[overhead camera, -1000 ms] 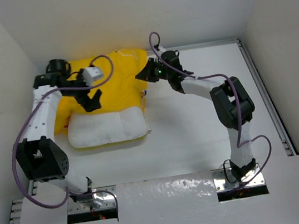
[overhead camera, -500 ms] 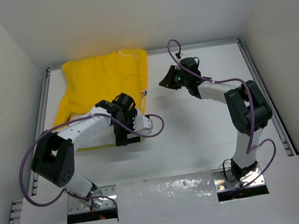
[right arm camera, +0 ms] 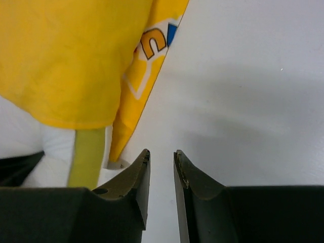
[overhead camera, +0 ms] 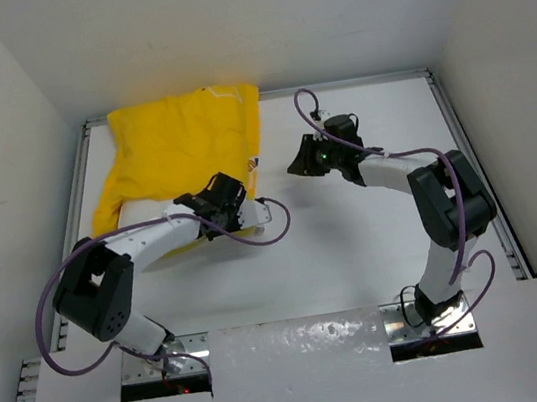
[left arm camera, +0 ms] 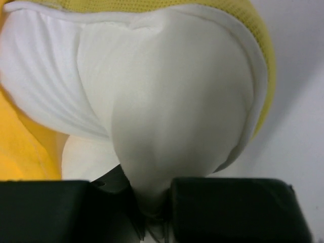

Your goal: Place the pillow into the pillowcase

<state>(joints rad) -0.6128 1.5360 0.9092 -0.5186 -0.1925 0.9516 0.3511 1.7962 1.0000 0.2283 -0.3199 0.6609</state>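
Note:
The pillowcase's printed edge (overhead camera: 251, 163) is outward of my left gripper, so I should lift the pillow's corner next, carry it outward to that edge and release it there.
The yellow pillowcase (overhead camera: 184, 143) lies spread at the back left of the table, and its printed edge (right arm camera: 66, 55) fills the upper left of the right wrist view. The white pillow (overhead camera: 132, 214) lies in front of it, partly under my left arm. My left gripper (overhead camera: 240, 215) is shut on the pillow's right corner, and a bunched fold of white fabric (left arm camera: 167, 101) rises from between its jaws (left arm camera: 152, 197). My right gripper (overhead camera: 298, 164) hovers just right of the pillowcase edge. Its fingers (right arm camera: 161, 154) stand slightly apart over bare table, holding nothing.
White walls close in the table on the left, back and right. A metal rail (overhead camera: 468, 151) runs along the right side. Bare white table (overhead camera: 357, 248) stretches from the middle to the right.
My left arm swung from over the pillowcase down to the pillow's right corner and shut on it. My right gripper let go of the pillowcase edge, opened a little and drew back to the right.

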